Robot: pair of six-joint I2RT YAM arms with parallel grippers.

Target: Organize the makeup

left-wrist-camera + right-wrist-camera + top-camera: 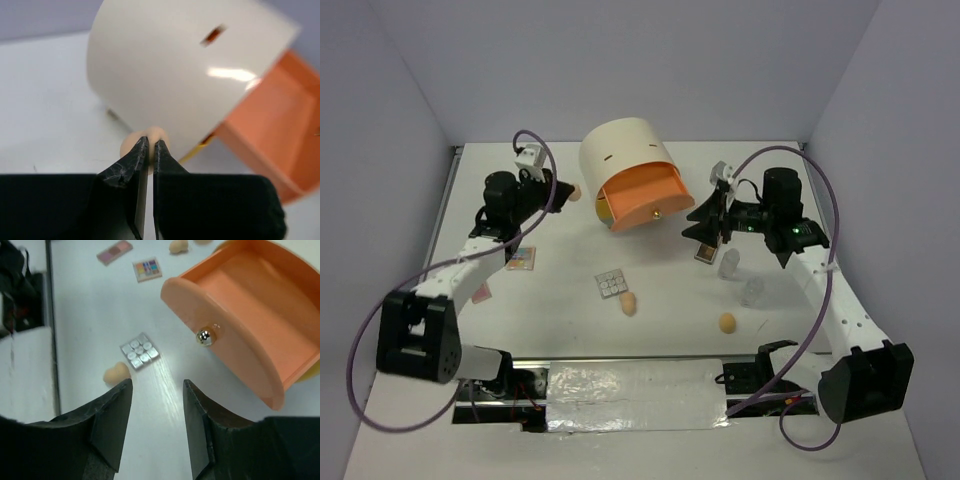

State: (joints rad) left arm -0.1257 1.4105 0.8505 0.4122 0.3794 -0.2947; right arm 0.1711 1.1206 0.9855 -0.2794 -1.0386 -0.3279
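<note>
The orange drawer is open, so I need to move my left gripper to the right in the top view next, over the orange drawer's bottom, and release the peach sponge (575,192).
My left gripper (561,192) is shut on a peach sponge (150,139), pinched at its tips right beside the cream drawer unit (175,65); that sponge (575,192) is held up in the air by the unit's left side. My right gripper (157,390) is open and empty, hovering over the table in front of the pulled-out orange drawer (250,315). A square grey-white palette (140,351) and a second sponge (116,373) lie ahead of it. In the top view, a third sponge (727,322), two clear bottles (729,263) (752,291) and a brown palette (705,250) lie under the right arm.
A colourful palette card (521,259) and a pinkish card (482,291) lie under the left arm. The cream unit (620,150) stands at the back centre, its orange drawer (645,200) open towards the front. A foil-covered strip (635,395) runs between the arm bases.
</note>
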